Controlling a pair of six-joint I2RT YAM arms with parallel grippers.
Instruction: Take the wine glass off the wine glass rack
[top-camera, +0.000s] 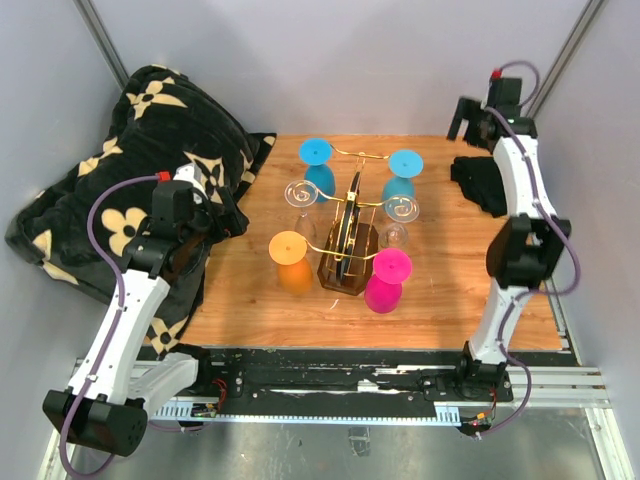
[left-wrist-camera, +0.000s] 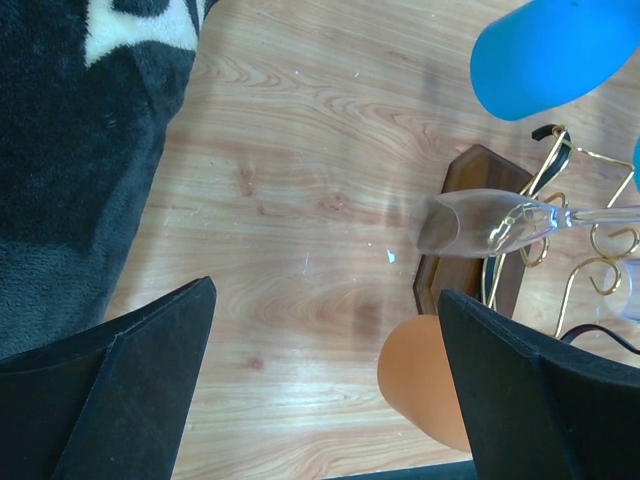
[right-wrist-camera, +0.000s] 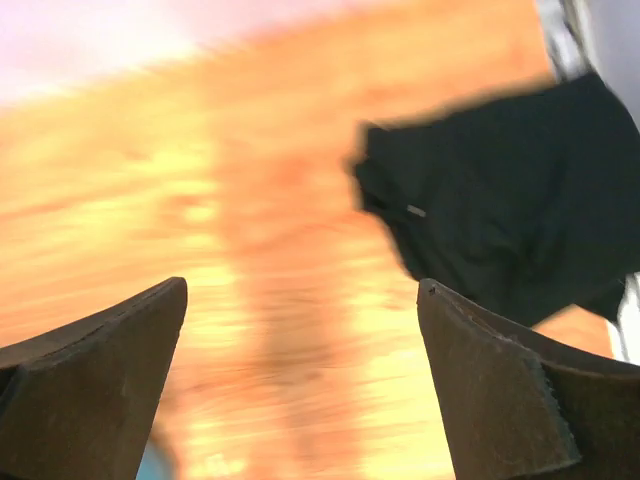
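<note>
The blue glass nearest my right gripper hangs with its foot up. My right gripper will next swing back and toward the rack and turn its fingers onto the foot's exposed edge (top-camera: 415, 163).
The wine glass rack (top-camera: 349, 232), gold wire on a dark brown wooden base (left-wrist-camera: 478, 237), stands mid-table. Several wine glasses hang on it upside down: two blue (top-camera: 317, 166), an orange one (top-camera: 291, 260), a pink one (top-camera: 386, 281) and two clear ones (top-camera: 300, 194). My left gripper (top-camera: 216, 214) is open to the left of the rack, holding nothing. In the left wrist view its fingers (left-wrist-camera: 130, 385) frame bare wood, with a clear wine glass (left-wrist-camera: 488, 221) and the orange one (left-wrist-camera: 424, 382) just beyond the right finger. My right gripper (top-camera: 463, 118) is open and empty at the far right, away from the rack.
A black blanket with cream flowers (top-camera: 120, 190) lies heaped at the table's left edge, under the left arm. A black cloth (top-camera: 483, 180) sits at the far right, also showing as the black cloth (right-wrist-camera: 510, 220) in the blurred right wrist view. Grey walls close in the back and sides.
</note>
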